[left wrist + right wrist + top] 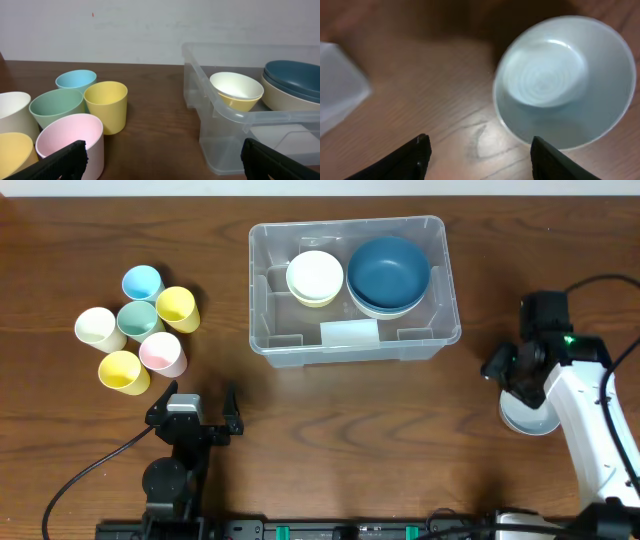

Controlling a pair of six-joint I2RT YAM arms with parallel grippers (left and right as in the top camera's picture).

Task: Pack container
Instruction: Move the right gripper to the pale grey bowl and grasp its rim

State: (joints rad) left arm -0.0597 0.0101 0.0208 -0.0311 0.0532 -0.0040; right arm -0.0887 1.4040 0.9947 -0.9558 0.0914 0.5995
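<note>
My right gripper will next move down onto the bowl's rim on the side facing the container, because my fingers are still above the pale blue bowl.
The clear plastic container point(352, 330) sits at the table's upper middle, with a white label on its near wall. It holds a cream bowl stacked in a yellow one point(315, 278) and a dark blue bowl point(389, 272) stacked on a pale one. The container also shows at the right of the left wrist view point(235, 112). A pale blue bowl point(527, 416) stands on the table at the right, and fills the upper right of the right wrist view point(565, 80). My right gripper point(477, 157) is open and empty, over the bowl's edge. My left gripper point(195, 412) is open and empty at the lower left.
Several pastel cups point(140, 328) stand in a cluster at the left; in the left wrist view the pink one point(72, 140) touches or nearly touches my left finger. A cable runs over the table's lower left.
</note>
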